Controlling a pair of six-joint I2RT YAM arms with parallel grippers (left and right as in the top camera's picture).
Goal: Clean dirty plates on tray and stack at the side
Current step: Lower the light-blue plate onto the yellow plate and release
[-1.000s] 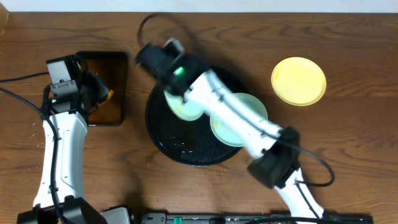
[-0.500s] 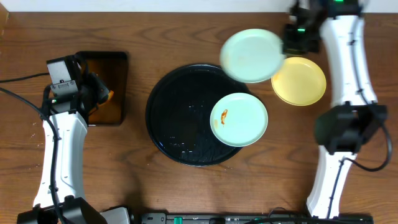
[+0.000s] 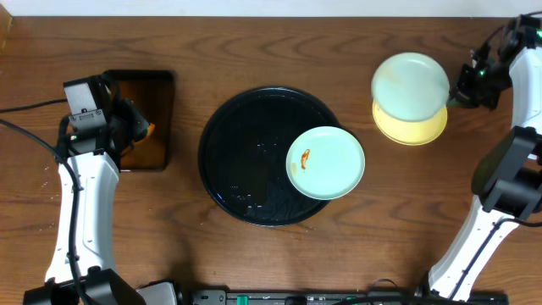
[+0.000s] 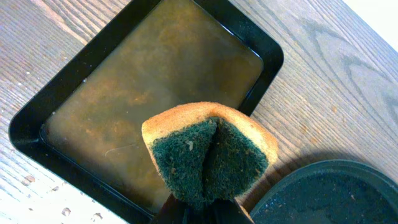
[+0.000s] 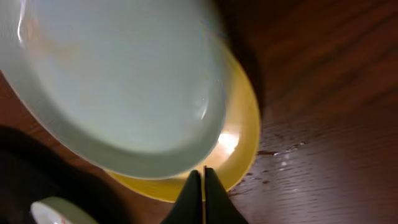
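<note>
The mint-blue plate has slipped from my right gripper and is off-center, so the gripper needs to move over that plate, then back, to shift it onto the pale yellow plate [image 3: 417,134] [image 5: 241,134] before opening.
The round black tray [image 3: 241,140] holds one mint-blue plate [image 3: 329,165] with an orange smear. A second mint-blue plate [image 3: 409,80] is off-center over the pale yellow plate [image 3: 417,134] at the right and partly covers it. My right gripper [image 3: 458,91] is shut but empty, just off that mint-blue plate's right rim, as the plate has slipped from it. In the right wrist view its tips [image 5: 203,173] meet at the edge of the mint plate [image 5: 118,81], over the yellow plate [image 5: 241,134]. My left gripper [image 4: 205,210] is shut on a folded yellow-and-green sponge [image 4: 208,152], far left of the tray.
A small rectangular black tray [image 3: 167,119] with brown liquid lies left of the round tray, under the sponge; its rim [image 4: 37,134] shows in the left wrist view. Small wet spots [image 5: 273,163] mark the wood beside the yellow plate.
My right arm has swung the mint-blue plate from over the round tray, past the back of the table, to above the yellow plate. The left arm and sponge have not moved.
</note>
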